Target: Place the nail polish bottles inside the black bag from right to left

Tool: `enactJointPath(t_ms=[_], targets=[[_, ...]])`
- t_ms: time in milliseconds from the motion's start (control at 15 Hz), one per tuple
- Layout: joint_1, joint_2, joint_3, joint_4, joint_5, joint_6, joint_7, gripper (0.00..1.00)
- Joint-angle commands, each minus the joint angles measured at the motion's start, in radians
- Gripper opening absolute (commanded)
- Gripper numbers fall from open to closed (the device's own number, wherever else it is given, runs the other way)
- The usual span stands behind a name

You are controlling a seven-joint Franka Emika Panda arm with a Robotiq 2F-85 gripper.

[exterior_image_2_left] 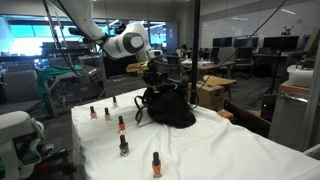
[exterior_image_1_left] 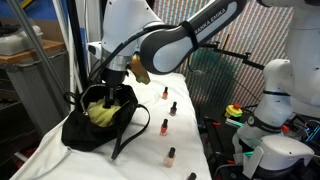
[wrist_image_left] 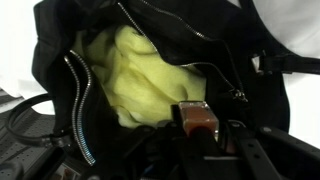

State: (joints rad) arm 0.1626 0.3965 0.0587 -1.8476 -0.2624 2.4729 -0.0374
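Note:
The bottle hangs at the edge of the yellow-green interior (exterior_image_1_left: 103, 114) (wrist_image_left: 140, 70), so next my gripper needs to shift left in the wrist view, over it, then open.
The black bag (exterior_image_1_left: 88, 128) slumps on the white table in both exterior views (exterior_image_2_left: 168, 108), open, with yellow-green cloth (wrist_image_left: 140, 70) showing inside it in exterior view 1. My gripper (exterior_image_1_left: 113, 82) hangs just over the bag's mouth (exterior_image_2_left: 152, 74). In the wrist view the gripper (wrist_image_left: 203, 142) is shut on an orange-red nail polish bottle (wrist_image_left: 195, 119), held above the opening. Several more nail polish bottles stand in a row on the table, among them one (exterior_image_1_left: 164, 126) near the bag, one (exterior_image_1_left: 170, 156) farther down the row, and one (exterior_image_2_left: 124, 146) in the row beside the bag.
The bag's long black strap (exterior_image_1_left: 125, 135) trails over the table toward the bottles. A zipper (wrist_image_left: 80, 100) lines the bag's opening. Another white robot base (exterior_image_1_left: 265, 110) stands past the table edge. Desks and boxes (exterior_image_2_left: 215, 88) lie behind the table.

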Motion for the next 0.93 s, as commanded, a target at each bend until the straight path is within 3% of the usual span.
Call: enactJointPath(t_ms=[0, 267, 333, 400, 533, 800, 867], targets=[[0.015, 0.053, -0.038, 0.078, -0.042, 0.030, 0.059, 0.15], [0.020, 0.085, -0.069, 0.115, -0.056, 0.048, 0.098, 0.15], [0.020, 0.090, -0.074, 0.119, -0.059, 0.048, 0.105, 0.31], [0.019, 0.094, -0.076, 0.125, -0.057, 0.046, 0.112, 0.65], [0.023, 0.097, -0.082, 0.128, -0.058, 0.050, 0.128, 0.71], [0.028, 0.082, -0.088, 0.112, -0.059, 0.050, 0.148, 0.98], [0.026, 0.073, -0.084, 0.105, -0.053, 0.041, 0.144, 1.00]])
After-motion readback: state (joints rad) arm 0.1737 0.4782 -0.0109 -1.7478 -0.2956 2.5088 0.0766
